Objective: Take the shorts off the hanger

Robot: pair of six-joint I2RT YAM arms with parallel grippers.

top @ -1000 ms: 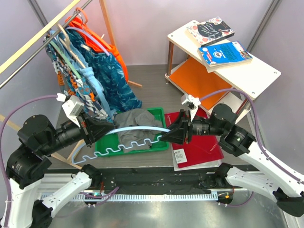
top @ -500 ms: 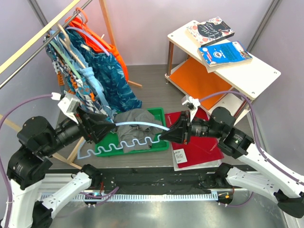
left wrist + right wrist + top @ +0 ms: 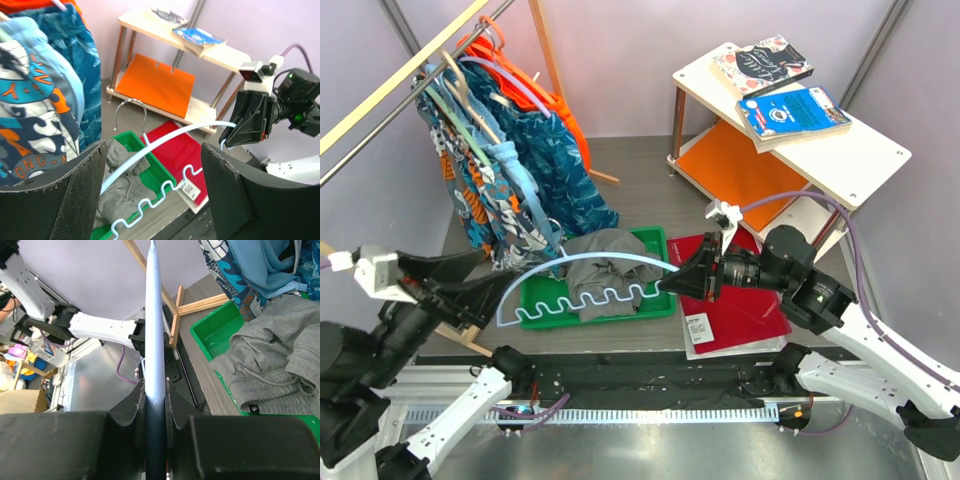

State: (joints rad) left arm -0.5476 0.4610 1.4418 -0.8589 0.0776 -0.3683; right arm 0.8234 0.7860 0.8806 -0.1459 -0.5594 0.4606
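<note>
Next, my right gripper rises toward the left in the top view. It then releases the hanger (image 3: 590, 295) on the rack's empty rail stretch (image 3: 342, 165), since the shorts are off.
The grey shorts (image 3: 605, 270) lie crumpled in a green tray (image 3: 535, 300), off the hanger. A bare light-blue hanger (image 3: 590, 295) with a wavy bottom bar hovers over the tray. My right gripper (image 3: 676, 284) is shut on its right end; in the right wrist view the bar (image 3: 154, 315) runs straight out from between the closed jaws (image 3: 155, 390). My left gripper (image 3: 488, 276) stands open left of the hanger, apart from it. From the left wrist, the hanger (image 3: 170, 135) and grey shorts (image 3: 120, 185) show beyond the spread gripper (image 3: 154, 150). Floral shorts (image 3: 510, 205) hang on the rack.
A wooden clothes rack (image 3: 400, 80) with several hung garments fills the back left. A flat red folder (image 3: 745, 305) lies right of the green tray. A white side table (image 3: 860, 160) with books and an orange lower shelf (image 3: 740, 170) stands at the back right.
My left gripper has opened, let go of the hanger's left end and drawn back to the left. The right gripper has tightened and still holds the right end.
</note>
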